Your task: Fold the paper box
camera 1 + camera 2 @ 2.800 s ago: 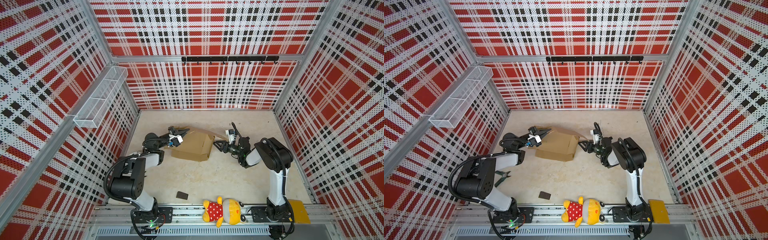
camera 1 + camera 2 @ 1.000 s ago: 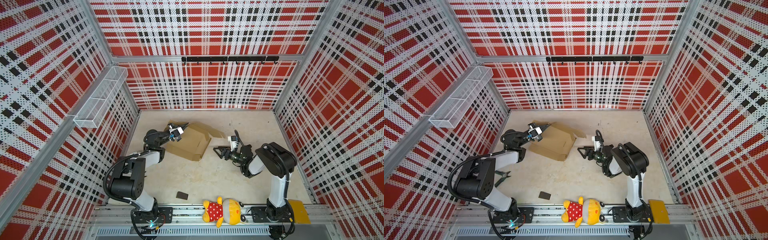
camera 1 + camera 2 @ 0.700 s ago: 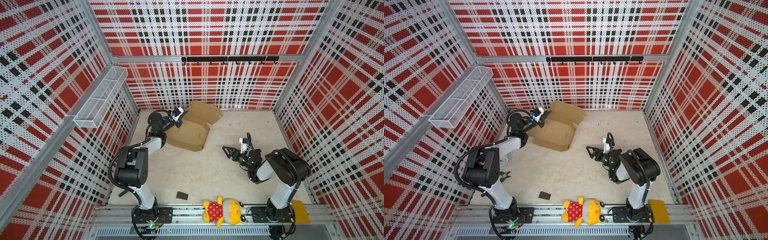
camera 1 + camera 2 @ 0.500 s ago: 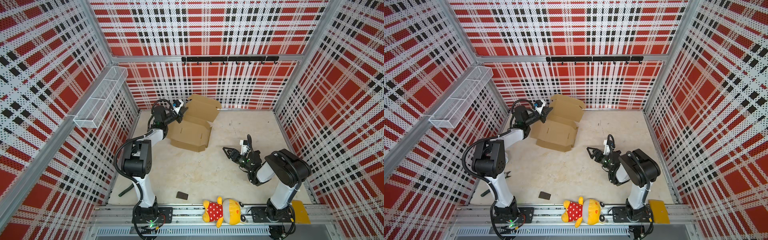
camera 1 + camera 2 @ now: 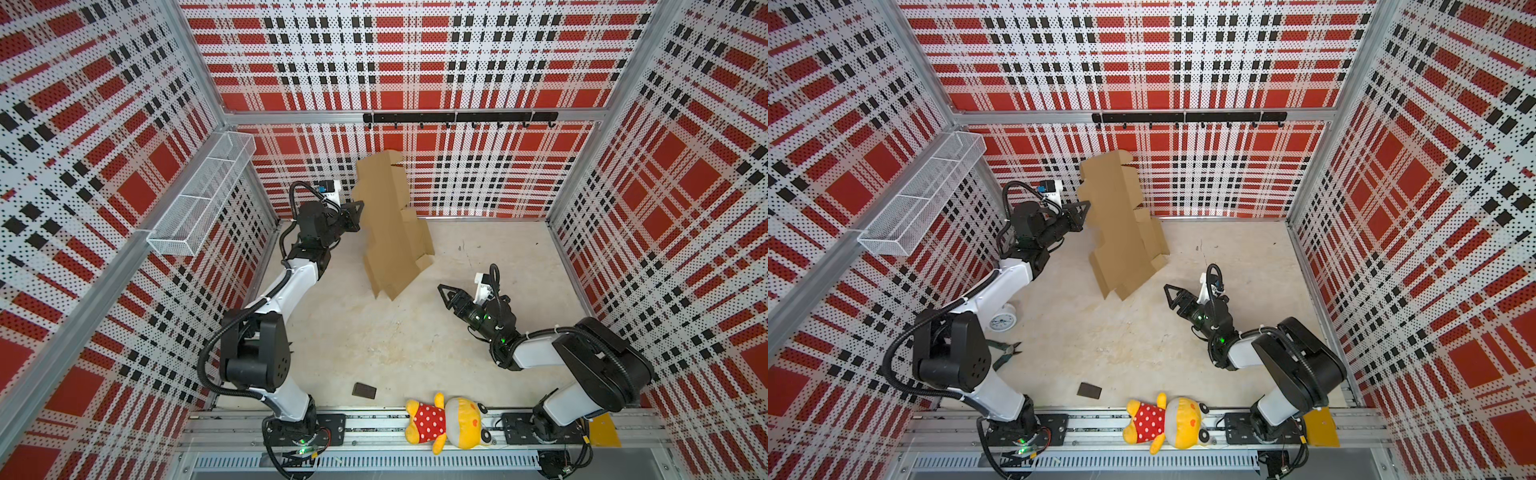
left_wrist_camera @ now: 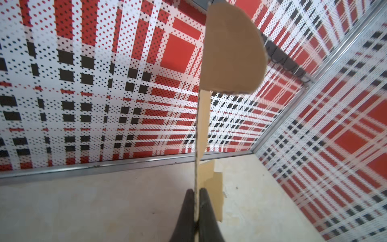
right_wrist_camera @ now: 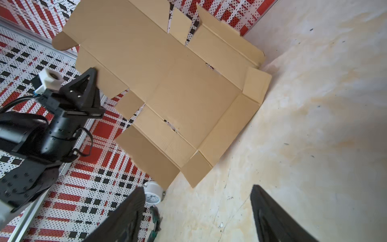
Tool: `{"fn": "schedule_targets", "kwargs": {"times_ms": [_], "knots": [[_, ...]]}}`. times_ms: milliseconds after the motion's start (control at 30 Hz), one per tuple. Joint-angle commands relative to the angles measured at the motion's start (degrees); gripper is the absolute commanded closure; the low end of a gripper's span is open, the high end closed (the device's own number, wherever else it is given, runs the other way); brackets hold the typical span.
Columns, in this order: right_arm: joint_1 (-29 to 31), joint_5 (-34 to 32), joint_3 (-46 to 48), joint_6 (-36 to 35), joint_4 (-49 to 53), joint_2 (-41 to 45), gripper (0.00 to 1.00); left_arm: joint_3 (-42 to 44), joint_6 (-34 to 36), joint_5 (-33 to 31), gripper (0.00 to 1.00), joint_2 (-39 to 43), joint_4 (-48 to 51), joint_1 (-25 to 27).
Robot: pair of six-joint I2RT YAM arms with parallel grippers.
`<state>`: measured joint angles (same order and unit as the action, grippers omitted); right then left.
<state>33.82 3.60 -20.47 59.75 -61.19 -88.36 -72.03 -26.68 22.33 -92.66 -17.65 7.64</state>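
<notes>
My left gripper holds the sheet's edge, and the sheet [image 6: 228, 58] still stands nearly upright. Next I will lower the gripper toward the bare floor below, turn it on the way down, and let go of the edge.
The paper box [image 5: 390, 232] [image 5: 1121, 237] is an unfolded flat brown cardboard blank, standing nearly upright at the back left of the floor. Its flaps and creases face the right wrist view [image 7: 173, 83]. My left gripper [image 5: 356, 212] [image 5: 1084, 210] is shut on the blank's left edge, well above the floor. In the left wrist view the sheet [image 6: 228, 58] runs edge-on between the pinching jaws of that gripper [image 6: 195, 191]. My right gripper [image 5: 449, 295] [image 5: 1173, 297] [image 7: 196, 188] is open and holds nothing. It hovers low over the floor, to the right of the blank and apart from it.
A plush toy [image 5: 446, 422] lies on the front rail. A small dark block [image 5: 364, 390] lies near the front. A small clock [image 5: 1001, 320] and pliers [image 5: 1005, 353] sit beside the left arm. A wire basket [image 5: 203, 199] hangs on the left wall, a hook rail [image 5: 457, 117] on the back wall.
My left gripper has lifted the cardboard off the floor and swung it upright, and it has opened out flat. My right gripper has drawn back to the front right, away from the cardboard.
</notes>
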Motion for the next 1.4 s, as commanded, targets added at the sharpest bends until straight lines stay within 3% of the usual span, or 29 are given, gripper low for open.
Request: {"fn": "schedule_targets", "kwargs": {"times_ms": [0,200,467,700,800,933,1000,1067,1133,1200,1300,1367], "knots": [[1.41,-6.73,-0.89,1.8,5.57,2.04,0.18,3.58,-16.88,-2.97,1.0,1.83,2.03,0.84],[1.42,-7.01,-1.58,8.37,1.19,-3.33,0.12,9.66,-23.95,-3.7,1.0,4.44,-3.77,1.19],[1.26,-6.22,-2.66,23.39,-20.16,-22.03,0.16,11.81,-26.91,-4.4,1.0,4.8,-5.11,2.39],[1.16,-4.19,-4.42,21.29,-20.16,-21.81,0.2,12.61,-27.27,-4.91,1.0,4.34,-5.68,2.72],[1.07,-3.61,-5.46,22.13,-20.12,-22.41,0.29,13.14,-27.33,-5.14,1.0,4.32,-5.88,3.19],[0.67,-3.61,-5.73,18.43,-20.11,-20.48,0.67,13.89,-26.57,-5.61,1.0,4.53,-5.86,3.46],[-0.38,-3.4,-4.5,16.81,-20.15,-18.7,0.8,14.27,-25.4,-5.51,1.0,4.93,-5.68,3.1],[-2.37,-1.56,-3.15,15.95,-19.37,-16.36,0.87,15.01,-23.32,-5.04,0.84,5.84,-4.88,1.95],[-4.83,1.12,-1.96,15.54,-15.93,-13.43,0.88,16.39,-21.17,-4.19,0.64,6.94,-3.98,-0.11],[-7.2,4.92,-1.91,14.01,-9.45,-9.66,0.87,17.8,-19.17,-3.63,0.51,8.31,-3.08,-2.8],[-10.68,12.6,-4.29,7.35,7.92,-2.08,0.86,18.9,-14.2,-2.07,0.36,11.04,-1.59,-7.41],[-12.94,17.36,-8.15,-1.07,25.05,3.81,0.85,18.02,-9.13,1.06,0.33,12.39,-0.48,-9.84]]}}
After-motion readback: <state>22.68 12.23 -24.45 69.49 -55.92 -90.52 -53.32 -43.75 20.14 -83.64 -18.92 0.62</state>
